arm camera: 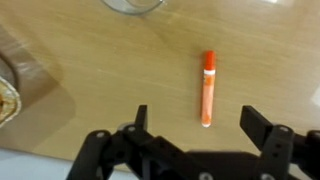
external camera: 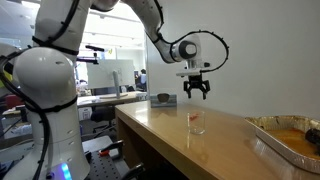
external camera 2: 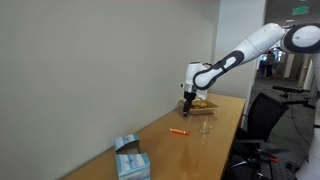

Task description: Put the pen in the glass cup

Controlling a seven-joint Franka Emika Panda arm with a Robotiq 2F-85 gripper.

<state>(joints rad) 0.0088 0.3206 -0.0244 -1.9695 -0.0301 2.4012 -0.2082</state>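
Observation:
My finger gap is still high above the table and several centimetres away from the pen's near end, so next my gripper needs to move across and down onto that end [arm camera: 207, 115].
The pen [arm camera: 208, 88] is a short red-orange stick that lies flat on the wooden table; it also shows in an exterior view [external camera 2: 177, 132]. The glass cup [external camera: 197, 123] stands upright on the table, and only its rim shows at the top edge of the wrist view [arm camera: 133, 4]. A reddish streak shows at the cup in that exterior view. My gripper [arm camera: 200, 125] is open and empty. It hangs above the table [external camera: 195, 88], with the pen's near end just ahead of the gap between the fingers. It also shows in an exterior view [external camera 2: 188, 98].
A foil tray with brownish contents [external camera: 290, 135] sits at one end of the table, also in the wrist view [arm camera: 10, 85]. A light blue and white box [external camera: 163, 98] stands near the other end [external camera 2: 130, 158]. A wall runs along the table's far side.

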